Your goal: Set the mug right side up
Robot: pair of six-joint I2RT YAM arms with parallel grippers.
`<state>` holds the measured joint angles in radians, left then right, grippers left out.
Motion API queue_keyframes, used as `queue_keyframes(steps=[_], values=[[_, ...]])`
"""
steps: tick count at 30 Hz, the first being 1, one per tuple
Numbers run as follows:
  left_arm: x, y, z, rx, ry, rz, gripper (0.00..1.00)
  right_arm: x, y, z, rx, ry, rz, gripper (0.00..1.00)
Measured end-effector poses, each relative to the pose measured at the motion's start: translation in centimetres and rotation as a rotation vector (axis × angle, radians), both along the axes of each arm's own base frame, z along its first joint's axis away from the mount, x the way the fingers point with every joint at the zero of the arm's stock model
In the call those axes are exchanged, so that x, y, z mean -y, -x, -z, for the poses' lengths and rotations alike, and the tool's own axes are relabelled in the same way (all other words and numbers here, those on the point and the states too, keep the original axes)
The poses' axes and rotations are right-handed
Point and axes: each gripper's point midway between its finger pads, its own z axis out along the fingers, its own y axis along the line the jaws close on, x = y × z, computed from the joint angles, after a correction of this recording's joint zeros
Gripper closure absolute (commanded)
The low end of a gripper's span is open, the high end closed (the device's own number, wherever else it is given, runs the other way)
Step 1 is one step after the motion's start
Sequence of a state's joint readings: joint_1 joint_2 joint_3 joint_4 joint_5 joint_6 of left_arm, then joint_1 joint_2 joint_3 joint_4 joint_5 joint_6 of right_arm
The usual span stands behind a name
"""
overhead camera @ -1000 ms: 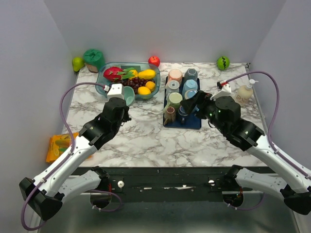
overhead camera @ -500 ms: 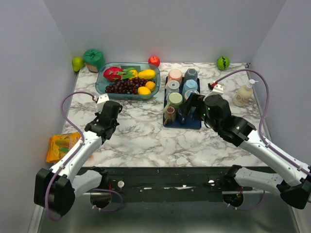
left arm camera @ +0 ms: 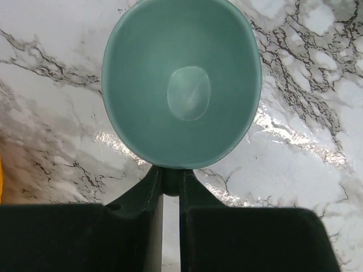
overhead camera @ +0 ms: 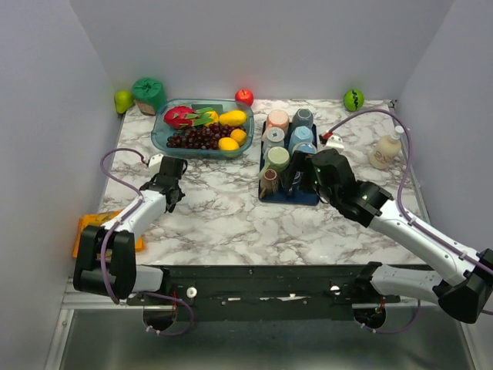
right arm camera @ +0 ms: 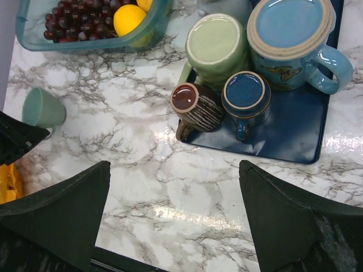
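Note:
The robot's right gripper will next go down toward the tray (right arm camera: 295, 141) and close its open fingers around the dark blue mug's handle (right arm camera: 242, 131), because that handle points freely toward the table's near edge.
A teal mug (left arm camera: 181, 85) fills the left wrist view, its open mouth facing the camera and the marble table behind it. My left gripper (left arm camera: 171, 175) is shut on the mug's handle, which sits pinched between the two fingers. In the right wrist view the mug (right arm camera: 44, 107) shows at the left, held low over the marble. In the top view the left gripper (overhead camera: 171, 176) is over the table's left part and hides most of the mug. My right gripper (right arm camera: 174, 170) is open and empty, above the marble in front of the blue tray (right arm camera: 295, 141).
The blue tray (overhead camera: 306, 194) holds several upside-down mugs, among them green (right arm camera: 217, 42), light blue (right arm camera: 289, 28), brown striped (right arm camera: 195, 105) and dark blue (right arm camera: 245, 93). A fruit container (overhead camera: 163, 139) stands at the back left. A soap bottle (overhead camera: 385, 150) is at the right, an orange packet (overhead camera: 92, 227) off the left edge.
My left arm has drawn back and to the left with the teal mug, away from the fruit container. My right gripper has shifted slightly left over the tray's front.

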<state>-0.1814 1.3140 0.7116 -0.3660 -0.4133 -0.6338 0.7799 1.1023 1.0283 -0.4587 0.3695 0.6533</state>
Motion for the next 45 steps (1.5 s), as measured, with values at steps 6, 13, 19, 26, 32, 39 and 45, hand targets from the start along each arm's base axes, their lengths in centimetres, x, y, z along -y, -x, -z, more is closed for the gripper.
queue_keyframes(steps=[6,13,19,26,32,39,45], values=[[-0.4,-1.6,0.7,-0.015,-0.038,-0.020,0.80,-0.4,-0.3,1.6,-0.035,0.033,-0.001,0.00],[-0.7,-1.4,1.8,-0.055,-0.048,-0.034,0.28,-0.4,-0.5,4.4,-0.104,0.102,0.001,0.00],[-0.7,-0.8,1.1,-0.049,-0.038,-0.049,0.15,0.2,0.0,6.5,-0.164,0.180,-0.007,0.00],[-0.6,-0.3,-5.4,0.100,0.003,-0.047,0.01,0.2,-0.6,6.7,-0.166,0.250,-0.041,0.01],[0.7,-0.1,-12.0,0.283,0.089,0.025,0.01,-0.2,-1.3,9.2,-0.222,0.315,-0.042,0.11],[3.9,0.3,-13.3,0.312,0.203,0.193,0.01,0.5,-1.9,13.5,-0.317,0.402,0.049,0.37],[5.8,0.1,-13.8,0.325,0.267,0.279,0.01,1.2,-3.2,15.6,-0.347,0.457,0.133,0.49]])
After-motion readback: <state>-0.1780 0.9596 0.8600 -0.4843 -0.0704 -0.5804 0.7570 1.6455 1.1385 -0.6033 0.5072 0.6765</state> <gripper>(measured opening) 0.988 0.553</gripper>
